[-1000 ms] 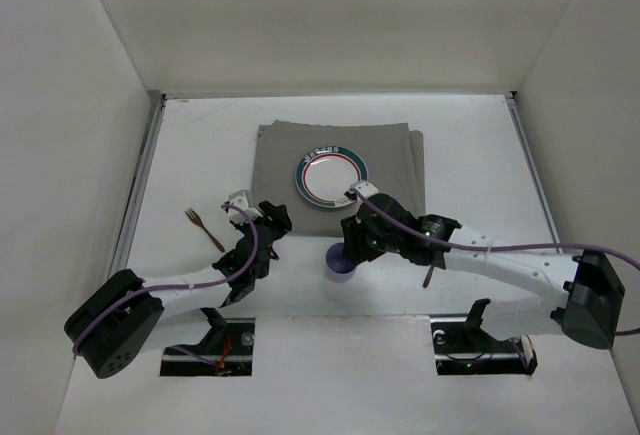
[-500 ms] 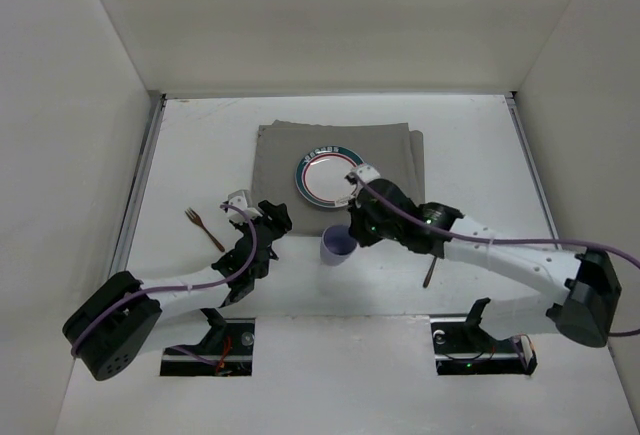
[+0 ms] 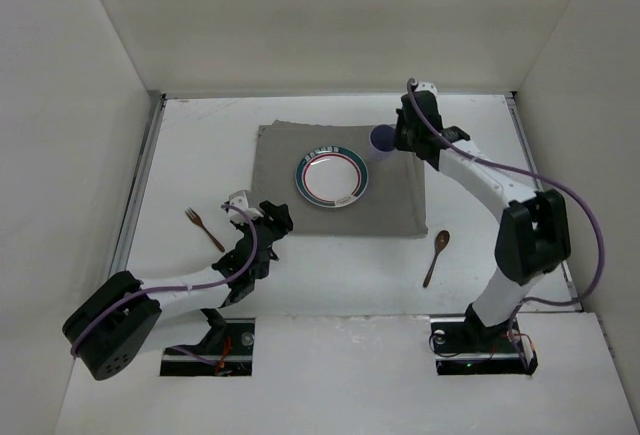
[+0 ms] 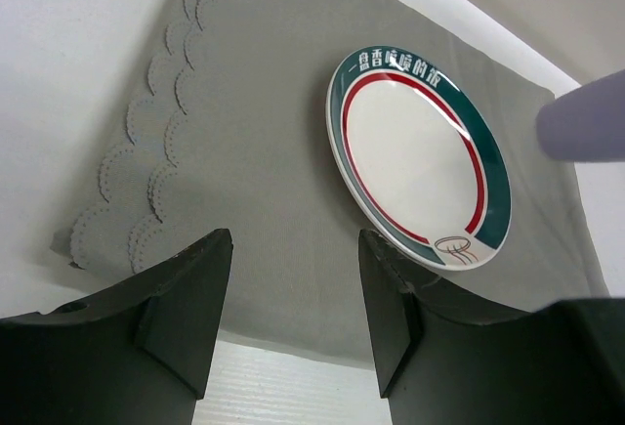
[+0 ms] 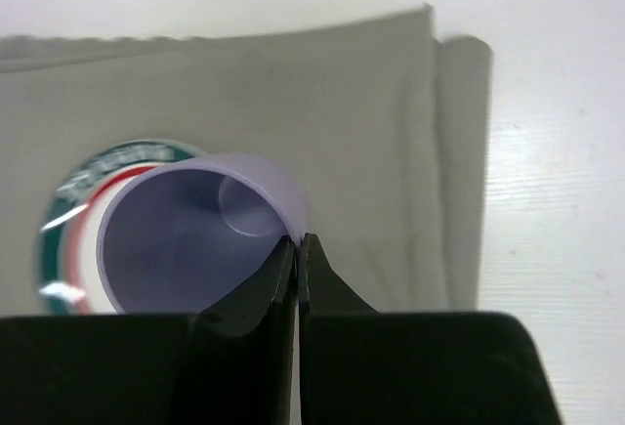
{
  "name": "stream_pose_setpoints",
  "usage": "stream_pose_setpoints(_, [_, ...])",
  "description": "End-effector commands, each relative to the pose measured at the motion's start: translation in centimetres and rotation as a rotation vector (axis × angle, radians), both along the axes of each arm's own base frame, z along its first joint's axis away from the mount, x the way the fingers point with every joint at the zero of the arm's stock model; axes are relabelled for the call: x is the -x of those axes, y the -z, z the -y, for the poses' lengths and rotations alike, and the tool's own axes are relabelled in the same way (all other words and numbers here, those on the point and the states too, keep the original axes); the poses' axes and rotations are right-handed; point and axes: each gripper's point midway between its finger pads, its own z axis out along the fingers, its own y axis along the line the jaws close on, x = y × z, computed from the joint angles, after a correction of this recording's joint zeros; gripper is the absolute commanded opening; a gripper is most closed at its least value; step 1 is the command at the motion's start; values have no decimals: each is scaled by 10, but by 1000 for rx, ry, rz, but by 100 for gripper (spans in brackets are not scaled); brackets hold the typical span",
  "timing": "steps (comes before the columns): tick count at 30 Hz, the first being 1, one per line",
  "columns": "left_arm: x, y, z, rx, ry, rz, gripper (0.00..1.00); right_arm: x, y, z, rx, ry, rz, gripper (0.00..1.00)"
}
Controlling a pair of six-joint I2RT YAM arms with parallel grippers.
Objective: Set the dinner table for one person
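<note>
The spot on the bare mat beside the plate is below, so my right gripper needs to go down next until the lilac cup (image 3: 381, 138) stands there, and then let go of the cup's rim.
The dinner table (image 3: 200, 135) is a matte white top. On it lies a grey mat (image 3: 290, 155) with a green-and-red-rimmed plate (image 3: 331, 177) in its middle. My right gripper (image 3: 400, 135) is shut on the rim of a lilac cup (image 3: 381, 138) over the mat's back right part, beside the plate. The right wrist view shows the jaws pinching the cup (image 5: 186, 239) wall at the gripper (image 5: 298, 241). My left gripper (image 3: 275, 217) hovers open at the mat's front left edge, nothing between its fingers (image 4: 200, 288).
A small fork (image 3: 203, 228) lies on the table left of the mat. A wooden spoon (image 3: 436, 255) lies off the mat's front right corner. White walls enclose the table on three sides.
The right gripper shut on the cup in front of the mat and carried it back and right to the mat's far right part. The left arm has stayed put.
</note>
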Motion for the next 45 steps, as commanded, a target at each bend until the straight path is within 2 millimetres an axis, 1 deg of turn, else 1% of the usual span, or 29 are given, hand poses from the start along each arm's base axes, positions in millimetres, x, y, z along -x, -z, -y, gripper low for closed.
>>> stream_pose_setpoints(1, [-3,-14,6,54,1,43,52,-25,-9,8,-12,43,26,1])
stream_pose_setpoints(6, [-4,-14,8,53,7,39,53,-37,12,23,9,86,-22,1])
stream_pose_setpoints(9, [-5,-14,9,53,8,40,53,-43,19,25,8,95,-28,1])
stream_pose_setpoints(14, [-5,-12,12,50,16,34,53,-53,21,29,-2,111,-19,1])
stream_pose_setpoints(19, [-6,-11,11,45,15,32,53,-56,32,38,4,138,-50,2])
stream_pose_setpoints(22, [-6,-12,12,44,16,33,53,-59,38,37,-3,135,-59,4])
stream_pose_setpoints(27, [-5,-14,12,47,18,38,53,-67,43,36,-13,134,-67,10])
stream_pose_setpoints(29, [-5,-14,11,49,17,40,53,-68,40,35,-21,138,-60,18])
stream_pose_setpoints(31, [-5,-14,12,47,19,39,53,-68,32,36,-28,139,-42,28])
stream_pose_setpoints(32, [-6,-14,12,45,19,37,53,-67,28,36,-31,141,-33,33])
stream_pose_setpoints(35, [-5,-14,12,50,20,39,53,-61,15,36,-39,136,-12,39])
stream_pose_setpoints(39, [-5,-13,12,48,20,37,53,-48,-1,41,-50,144,21,47])
stream_pose_setpoints(41, [-4,-15,12,53,21,41,53,-37,-8,44,-60,148,43,50])
stream_pose_setpoints(43, [-5,-15,13,48,21,39,53,-21,-11,49,-78,159,61,51])
stream_pose_setpoints(45, [-5,-14,13,50,22,35,53,-3,-10,56,-100,182,74,51])
